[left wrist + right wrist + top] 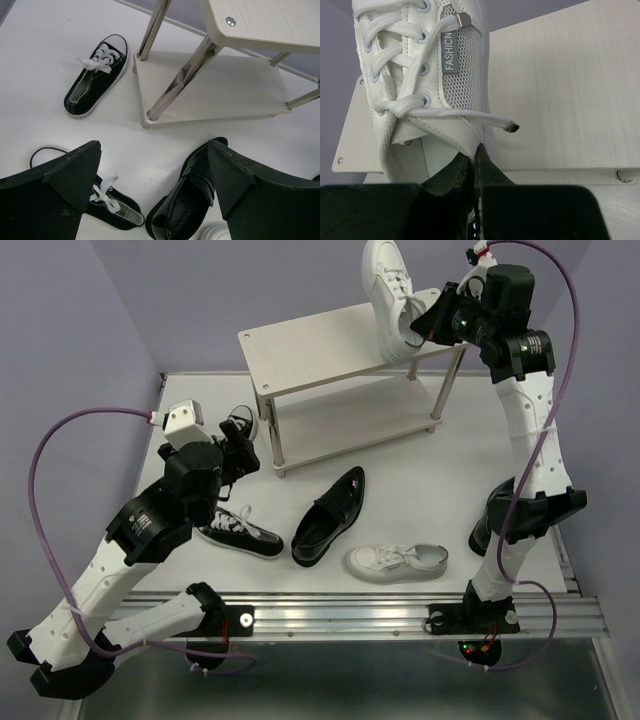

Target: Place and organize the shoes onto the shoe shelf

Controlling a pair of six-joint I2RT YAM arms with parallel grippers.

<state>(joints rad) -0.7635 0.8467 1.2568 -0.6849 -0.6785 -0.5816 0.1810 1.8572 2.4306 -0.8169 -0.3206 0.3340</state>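
The robot's right gripper should next move down and toward the right in the top view to release the sneaker, as the top board's bare end [427, 296] [560, 100] lies below it.
My right gripper [428, 324] is shut on the collar of a white lace-up sneaker [390, 290] and holds it tilted, toe up, over the right end of the shoe shelf's top board [320, 345]. In the right wrist view the fingers [487, 172] pinch the sneaker's [420, 65] edge above the board [560, 90]. My left gripper [238, 448] is open and empty above the table. In its view [152, 150] it hovers between a black canvas sneaker [107, 202] and a black loafer [190, 200].
A second canvas sneaker [243, 425] lies by the shelf's left leg. On the table lie the other canvas sneaker [238, 532], the loafer [330, 515] and a white sneaker [397, 560]. A dark shape [488, 522] sits partly hidden behind the right arm. Both shelf boards [220, 85] are bare.
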